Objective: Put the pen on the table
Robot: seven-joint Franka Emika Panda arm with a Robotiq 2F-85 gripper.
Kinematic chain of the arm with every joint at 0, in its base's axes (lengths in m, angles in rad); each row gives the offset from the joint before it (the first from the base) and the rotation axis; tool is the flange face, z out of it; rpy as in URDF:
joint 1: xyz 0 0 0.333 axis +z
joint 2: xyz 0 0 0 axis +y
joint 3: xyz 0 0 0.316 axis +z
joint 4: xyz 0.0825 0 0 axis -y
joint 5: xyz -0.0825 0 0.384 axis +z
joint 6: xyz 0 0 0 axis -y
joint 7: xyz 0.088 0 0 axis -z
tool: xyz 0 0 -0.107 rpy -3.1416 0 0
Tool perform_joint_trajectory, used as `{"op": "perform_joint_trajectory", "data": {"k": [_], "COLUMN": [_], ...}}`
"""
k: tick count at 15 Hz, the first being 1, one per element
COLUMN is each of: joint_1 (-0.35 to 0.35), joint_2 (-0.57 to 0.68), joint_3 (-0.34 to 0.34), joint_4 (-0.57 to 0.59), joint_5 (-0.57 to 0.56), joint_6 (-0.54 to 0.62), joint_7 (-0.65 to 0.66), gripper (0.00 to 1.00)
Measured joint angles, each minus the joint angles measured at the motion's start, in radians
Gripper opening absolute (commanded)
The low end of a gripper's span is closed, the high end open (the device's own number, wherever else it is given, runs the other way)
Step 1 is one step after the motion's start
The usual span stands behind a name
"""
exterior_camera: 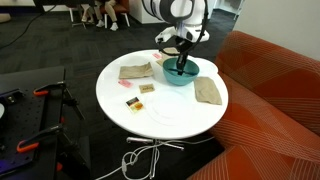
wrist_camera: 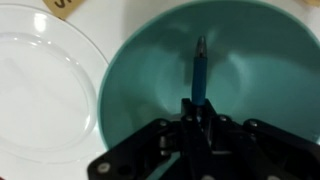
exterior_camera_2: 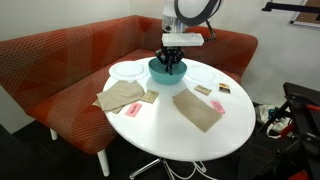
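Observation:
The robot next needs to raise its gripper from the teal bowl [exterior_camera: 170, 76] and bring it down past a brown cloth to let go of the pen, because there is bare tabletop outside the bowl.
A blue pen [wrist_camera: 199, 72] stands out from my gripper [wrist_camera: 197, 108], which is shut on it, over the inside of the teal bowl [wrist_camera: 150, 90]. In both exterior views my gripper [exterior_camera: 181, 62] [exterior_camera_2: 171, 62] reaches down into the teal bowl [exterior_camera: 170, 76] [exterior_camera_2: 160, 76], which stands at the back of the round white table [exterior_camera: 165, 115] [exterior_camera_2: 170, 135]. The pen itself can be made out in the first exterior view, as a thin dark line across the inside of the bowl.
A white plate [wrist_camera: 40, 90] [exterior_camera_2: 128, 70] lies beside the bowl. Brown cloths [exterior_camera: 208, 92] [exterior_camera: 134, 71] [exterior_camera_2: 197, 109] [exterior_camera_2: 122, 96] and small packets [exterior_camera: 146, 89] [exterior_camera_2: 203, 90] lie on the table. The orange-red sofa [exterior_camera: 275, 90] [exterior_camera_2: 60, 65] wraps behind it.

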State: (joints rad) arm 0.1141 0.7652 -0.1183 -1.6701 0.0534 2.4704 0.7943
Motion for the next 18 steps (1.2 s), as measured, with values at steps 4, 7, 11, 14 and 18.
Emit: {"op": "perform_joint_trajectory", "data": {"k": [4, 7, 11, 14, 18], "joint_1": [0.016, 0.03, 0.078, 0.124, 0.171], "joint_2": [-0.122, -0.232, -0.356, -0.416, -0.438], "joint_3": [-0.017, -0.019, -0.011, 0.014, 0.071], "joint_4": [-0.082, -0.155, -0.225, -0.261, -0.286], "joint_5": [-0.001, -0.012, -0.083, -0.158, -0.232], "joint_6": [0.013, 0.019, 0.017, 0.011, -0.003], "joint_7": [0.024, 0.026, 0.026, 0.033, 0.037], "gripper": [0.03, 0.03, 0.03, 0.03, 0.03]}}
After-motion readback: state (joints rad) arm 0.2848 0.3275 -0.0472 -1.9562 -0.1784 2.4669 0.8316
